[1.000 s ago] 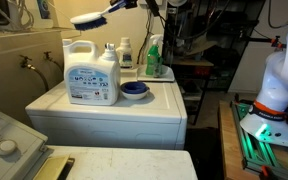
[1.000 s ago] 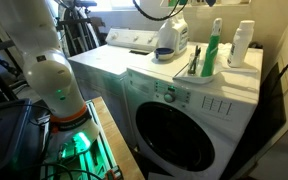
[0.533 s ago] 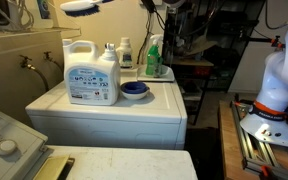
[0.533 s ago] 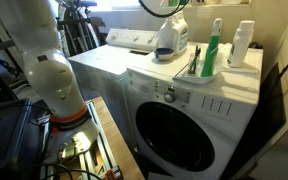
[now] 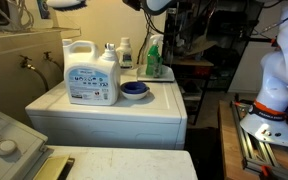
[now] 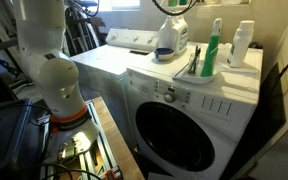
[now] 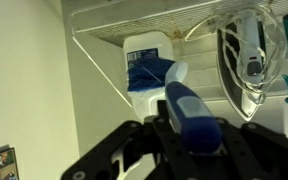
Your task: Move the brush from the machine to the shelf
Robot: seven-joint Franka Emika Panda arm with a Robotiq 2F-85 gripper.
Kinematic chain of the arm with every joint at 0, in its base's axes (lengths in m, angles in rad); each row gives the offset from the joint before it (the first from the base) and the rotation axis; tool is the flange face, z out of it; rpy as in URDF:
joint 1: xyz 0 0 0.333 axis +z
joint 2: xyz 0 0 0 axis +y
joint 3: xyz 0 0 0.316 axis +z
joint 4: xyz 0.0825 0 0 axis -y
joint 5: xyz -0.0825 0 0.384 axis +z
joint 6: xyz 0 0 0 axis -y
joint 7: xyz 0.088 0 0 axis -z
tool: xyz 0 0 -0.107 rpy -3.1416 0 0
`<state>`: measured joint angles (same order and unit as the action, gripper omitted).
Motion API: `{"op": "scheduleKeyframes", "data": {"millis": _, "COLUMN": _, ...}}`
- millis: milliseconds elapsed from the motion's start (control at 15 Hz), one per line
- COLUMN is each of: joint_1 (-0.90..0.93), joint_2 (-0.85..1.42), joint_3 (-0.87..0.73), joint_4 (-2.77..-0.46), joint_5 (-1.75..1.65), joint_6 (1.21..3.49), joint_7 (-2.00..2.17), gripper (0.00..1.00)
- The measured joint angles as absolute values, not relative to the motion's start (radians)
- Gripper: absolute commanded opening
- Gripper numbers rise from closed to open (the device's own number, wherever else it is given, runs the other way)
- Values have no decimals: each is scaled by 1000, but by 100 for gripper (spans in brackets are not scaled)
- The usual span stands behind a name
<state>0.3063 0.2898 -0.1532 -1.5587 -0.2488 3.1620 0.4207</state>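
The brush hangs above the machine, higher than the shelf. My gripper should next carry it outward over the shelf along the wall and lower it there.
My gripper is shut on the brush, gripping its dark blue handle; the pale head points away from the wrist. In an exterior view only the brush head shows, at the top edge, high above the white machine and near the wall; the gripper itself is cut off there. The beige shelf runs along the wall at the left, a little lower than the brush head. The machine also shows in the other exterior view.
On the machine top stand a white detergent jug, a round blue dish and a tray with bottles. A grey-white unit with a knob stands in the near left. The arm's base is at the right.
The brush has moved up and to the left, away from the machine and toward the wall, until only its head shows at the top edge.
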Motion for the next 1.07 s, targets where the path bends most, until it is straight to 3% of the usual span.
{"op": "scheduleKeyframes", "data": {"millis": 467, "joint_1": 482, "joint_2": 523, "joint_3": -302, "joint_4": -1259, "joint_5": -255, "joint_6": 3019, "joint_7": 494, "gripper": 8}}
{"op": "scheduleKeyframes", "data": {"millis": 1067, "joint_1": 483, "joint_2": 795, "joint_3": -345, "joint_4": -900, "joint_5": -241, "joint_6": 2814, "joint_7": 530, "gripper": 8}}
